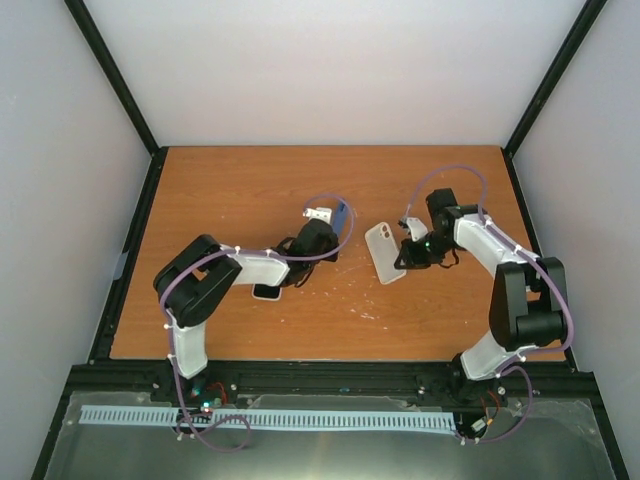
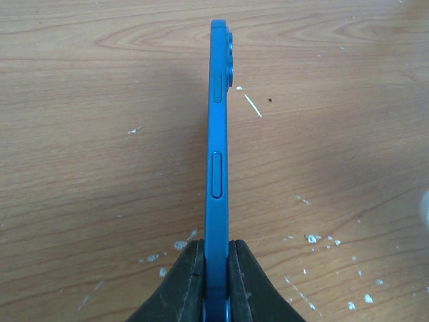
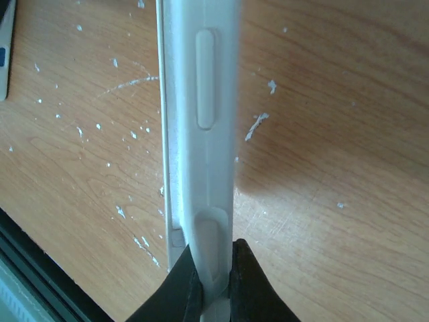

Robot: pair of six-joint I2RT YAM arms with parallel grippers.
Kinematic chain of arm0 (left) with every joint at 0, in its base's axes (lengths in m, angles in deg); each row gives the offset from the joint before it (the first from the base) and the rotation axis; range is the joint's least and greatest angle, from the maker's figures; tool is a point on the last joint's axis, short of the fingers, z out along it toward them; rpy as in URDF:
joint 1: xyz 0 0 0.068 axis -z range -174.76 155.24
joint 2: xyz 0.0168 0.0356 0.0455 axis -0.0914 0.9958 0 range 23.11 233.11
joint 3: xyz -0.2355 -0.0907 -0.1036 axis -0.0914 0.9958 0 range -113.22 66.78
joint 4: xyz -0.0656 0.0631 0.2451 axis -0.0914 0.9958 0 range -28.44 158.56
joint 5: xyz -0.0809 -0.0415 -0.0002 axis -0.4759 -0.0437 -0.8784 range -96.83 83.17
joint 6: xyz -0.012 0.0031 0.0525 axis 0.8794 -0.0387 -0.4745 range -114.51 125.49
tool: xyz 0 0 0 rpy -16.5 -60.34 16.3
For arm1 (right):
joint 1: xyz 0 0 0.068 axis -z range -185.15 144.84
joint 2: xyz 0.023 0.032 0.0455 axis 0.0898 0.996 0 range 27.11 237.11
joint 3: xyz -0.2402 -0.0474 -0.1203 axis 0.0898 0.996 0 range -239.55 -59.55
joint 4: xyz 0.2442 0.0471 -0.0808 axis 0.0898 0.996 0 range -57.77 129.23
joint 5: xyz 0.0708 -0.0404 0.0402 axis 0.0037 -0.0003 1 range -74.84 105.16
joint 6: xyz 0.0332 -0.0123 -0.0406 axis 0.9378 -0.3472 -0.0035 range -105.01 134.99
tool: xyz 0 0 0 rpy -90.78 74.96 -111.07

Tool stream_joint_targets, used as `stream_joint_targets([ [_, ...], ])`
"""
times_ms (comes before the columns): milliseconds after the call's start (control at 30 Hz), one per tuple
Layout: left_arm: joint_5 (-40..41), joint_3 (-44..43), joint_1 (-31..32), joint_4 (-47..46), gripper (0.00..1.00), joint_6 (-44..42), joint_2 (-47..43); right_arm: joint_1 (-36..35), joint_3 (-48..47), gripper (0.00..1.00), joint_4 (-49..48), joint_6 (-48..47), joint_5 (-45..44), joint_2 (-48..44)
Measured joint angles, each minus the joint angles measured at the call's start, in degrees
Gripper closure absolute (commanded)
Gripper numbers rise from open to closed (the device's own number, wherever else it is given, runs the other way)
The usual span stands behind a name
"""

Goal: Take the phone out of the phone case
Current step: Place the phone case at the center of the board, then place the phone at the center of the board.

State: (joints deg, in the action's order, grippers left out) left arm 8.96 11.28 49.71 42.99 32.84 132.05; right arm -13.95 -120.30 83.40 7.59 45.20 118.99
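Note:
My right gripper moves down toward the bare wood next, away from the phone, and releases the white case (image 1: 383,252), which is empty and clear of the phone.
The blue phone (image 1: 342,215) is out of the case and held on edge above the table by my left gripper (image 1: 333,228). In the left wrist view the phone (image 2: 218,134) shows its side buttons, and the gripper (image 2: 216,251) is shut on its near end. The empty white case (image 1: 383,252) is held by my right gripper (image 1: 407,254), to the right of the phone and apart from it. In the right wrist view the case (image 3: 201,100) stands edge-on, with the gripper (image 3: 213,258) shut on its near end.
A white device with a dark face (image 1: 266,292) lies on the wooden table (image 1: 320,320) under my left forearm; its corner shows in the right wrist view (image 3: 5,40). Black frame posts stand at the table's back corners. White scuffs mark the wood.

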Motion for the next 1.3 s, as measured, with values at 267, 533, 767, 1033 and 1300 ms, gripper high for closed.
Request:
stream_joint_targets([
  [267,2.4,-1.5,1.0,7.5,1.00,-0.3,-2.2,4.0,-2.0,0.97,-0.6,0.8,-1.0,2.0],
  [533,9.4,-12.7,4.0,28.3,1.00,-2.5,-2.3,10.7,-2.8,0.59,-0.4,0.7,1.2,13.8],
  [767,16.8,-20.4,7.9,43.6,0.99,-3.7,0.5,15.9,-2.8,0.25,0.8,-2.3,-1.8,11.5],
  [1033,25.2,-31.7,13.7,49.3,0.95,-5.8,11.1,20.0,-2.8,0.25,1.3,-5.9,-1.7,-1.6],
  [1300,34.8,-46.6,19.5,57.1,0.81,-3.6,25.7,21.9,-2.7,0.26,1.1,-7.4,-0.9,-7.9],
])
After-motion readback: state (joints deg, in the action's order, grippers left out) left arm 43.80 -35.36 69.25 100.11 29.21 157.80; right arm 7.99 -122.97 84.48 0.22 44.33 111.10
